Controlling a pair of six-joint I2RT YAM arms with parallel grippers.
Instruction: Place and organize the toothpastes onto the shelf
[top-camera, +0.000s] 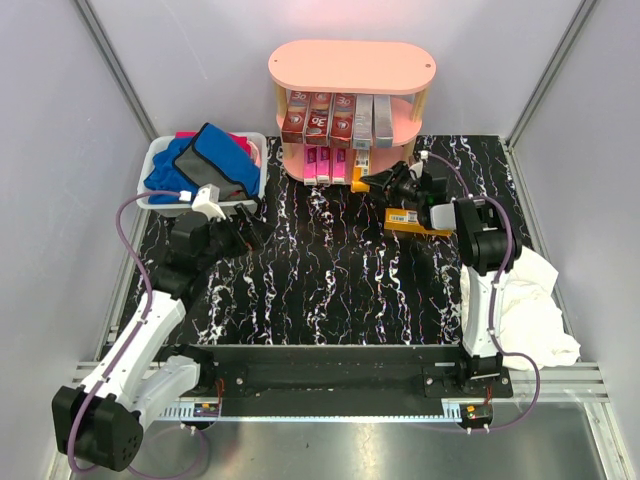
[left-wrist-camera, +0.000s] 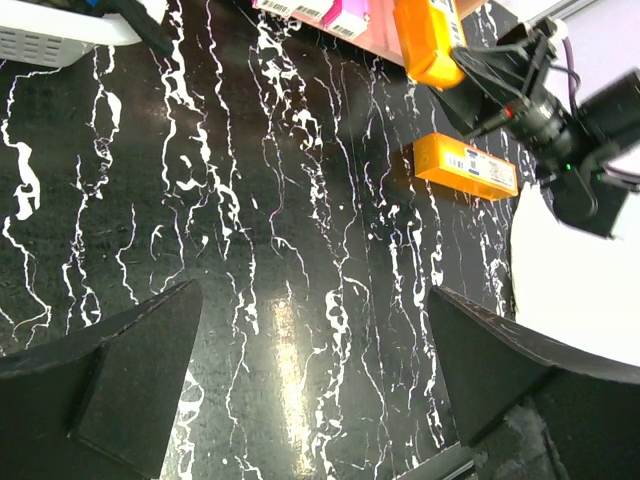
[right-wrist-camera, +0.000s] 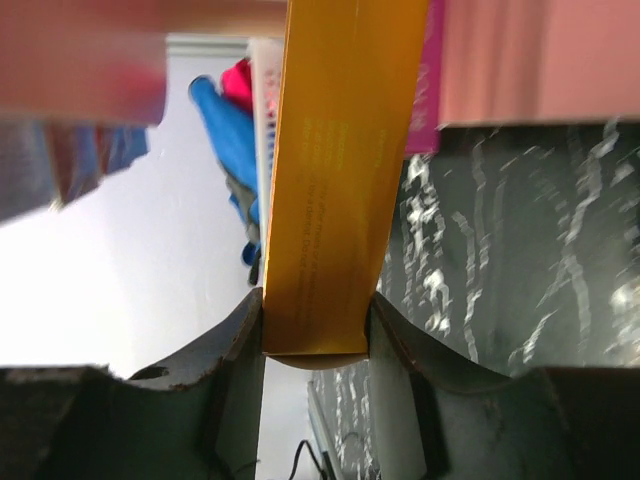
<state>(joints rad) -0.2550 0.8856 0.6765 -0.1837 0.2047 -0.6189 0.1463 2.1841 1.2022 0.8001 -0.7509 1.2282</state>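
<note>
My right gripper needs to go down and push away from my base first, to get the orange toothpaste onto the shelf's bottom level (top-camera: 362, 168) (right-wrist-camera: 480, 65) next to the pink toothpastes.
The salmon-pink shelf (top-camera: 352, 62) stands at the back. Its middle tier holds dark red toothpastes (top-camera: 318, 117) and silver-grey ones (top-camera: 372, 120). The bottom tier holds pink ones (top-camera: 318, 163). My right gripper (top-camera: 378, 180) is shut on an orange toothpaste (right-wrist-camera: 340, 170), holding it at the bottom tier's right front; the box also shows in the left wrist view (left-wrist-camera: 428, 40). A second orange toothpaste (top-camera: 410, 220) lies flat on the table by the right arm, also in the left wrist view (left-wrist-camera: 465, 165). My left gripper (left-wrist-camera: 315, 370) is open and empty above the black marble table (top-camera: 330, 280).
A white bin (top-camera: 160, 160) with blue and dark cloths (top-camera: 210, 160) stands at the back left, just behind my left gripper. A white cloth (top-camera: 530, 300) lies at the right table edge. Grey walls close in both sides.
</note>
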